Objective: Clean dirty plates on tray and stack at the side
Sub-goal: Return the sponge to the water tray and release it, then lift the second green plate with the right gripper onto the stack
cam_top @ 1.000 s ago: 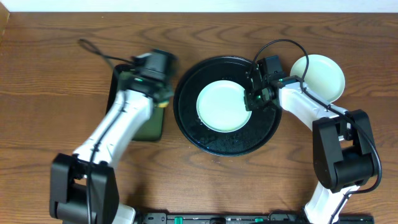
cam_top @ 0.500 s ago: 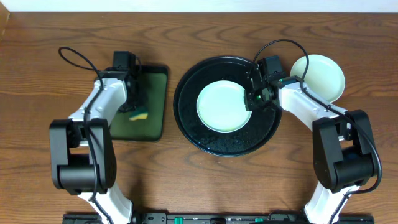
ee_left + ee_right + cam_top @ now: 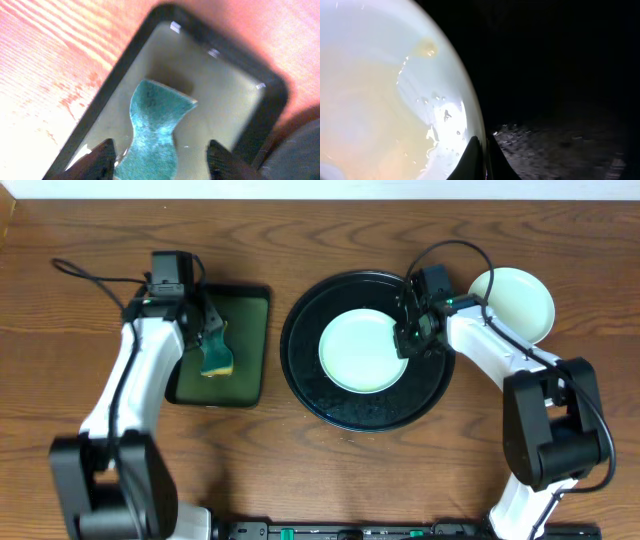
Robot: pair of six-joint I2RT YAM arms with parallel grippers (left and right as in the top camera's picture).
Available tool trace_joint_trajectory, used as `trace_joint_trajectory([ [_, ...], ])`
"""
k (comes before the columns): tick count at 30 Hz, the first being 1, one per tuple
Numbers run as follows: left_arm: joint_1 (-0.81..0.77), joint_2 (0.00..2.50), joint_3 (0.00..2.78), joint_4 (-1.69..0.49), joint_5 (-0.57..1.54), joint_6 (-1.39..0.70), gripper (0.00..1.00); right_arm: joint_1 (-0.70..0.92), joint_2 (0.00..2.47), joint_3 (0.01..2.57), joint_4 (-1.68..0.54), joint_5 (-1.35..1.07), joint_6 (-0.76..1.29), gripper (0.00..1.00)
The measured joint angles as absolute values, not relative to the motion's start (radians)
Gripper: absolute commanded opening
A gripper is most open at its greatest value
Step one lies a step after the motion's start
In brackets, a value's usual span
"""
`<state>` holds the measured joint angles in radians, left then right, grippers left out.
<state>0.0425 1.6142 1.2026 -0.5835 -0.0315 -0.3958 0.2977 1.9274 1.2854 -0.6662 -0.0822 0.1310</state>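
Note:
I will next lift the plate up with my right gripper, tilt it and bring it down onto the second pale plate (image 3: 514, 301) to release it, because that one already lies beside the tray.
A pale mint-green plate (image 3: 360, 351) lies in the large round black tray (image 3: 340, 406). My right gripper (image 3: 407, 340) is shut on the plate's right rim. In the right wrist view the thin fingers (image 3: 473, 159) pinch the rim of the plate (image 3: 385, 100), which is wet and carries a small yellowish spot (image 3: 426, 48). A second pale plate (image 3: 515, 302) rests on the table right of the tray. My left gripper (image 3: 209, 338) hovers open over a teal and yellow sponge (image 3: 216, 360). The sponge (image 3: 155, 127) lies loose between the left gripper's (image 3: 162, 162) spread fingers.
The sponge rests in a small rectangular dark-green tray (image 3: 245, 330) left of the round tray. A black cable (image 3: 85, 272) loops over the table behind the left arm. The black tray's floor (image 3: 560, 75) is wet.
The left arm swung left from beside the round tray to the green tray, opened its jaws and let the sponge go. The right gripper kept its hold on the plate rim.

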Motion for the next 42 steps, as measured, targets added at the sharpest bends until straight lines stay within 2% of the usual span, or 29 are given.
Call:
trace_joint_trajectory([
  [1, 0.043, 1.592, 1.203, -0.583, -0.032, -0.395, 0.80, 0.305, 1.909, 1.306, -0.687, -0.044, 0.124, 0.01],
  [12, 0.043, 1.556, 1.203, -0.584, -0.031, -0.396, 0.81, 0.493, 1.694, 1.439, -0.711, 0.487, -0.051, 0.01],
  [21, 0.043, 1.556, 1.203, -0.584, -0.031, -0.396, 0.81, 0.667, 1.686, 1.440, -0.512, 0.951, -0.457, 0.01],
  [33, 0.043, 1.556, 1.203, -0.584, -0.031, -0.396, 0.81, 0.764, 1.686, 1.440, -0.358, 1.128, -0.871, 0.01],
  [38, 0.043, 1.556, 1.203, -0.583, -0.031, -0.396, 0.81, 0.764, 1.686, 1.440, -0.358, 1.148, -0.900, 0.01],
  [42, 0.043, 1.556, 1.203, -0.584, -0.031, -0.395, 0.81, 0.754, 1.686, 1.441, -0.396, 1.109, -0.835, 0.01],
])
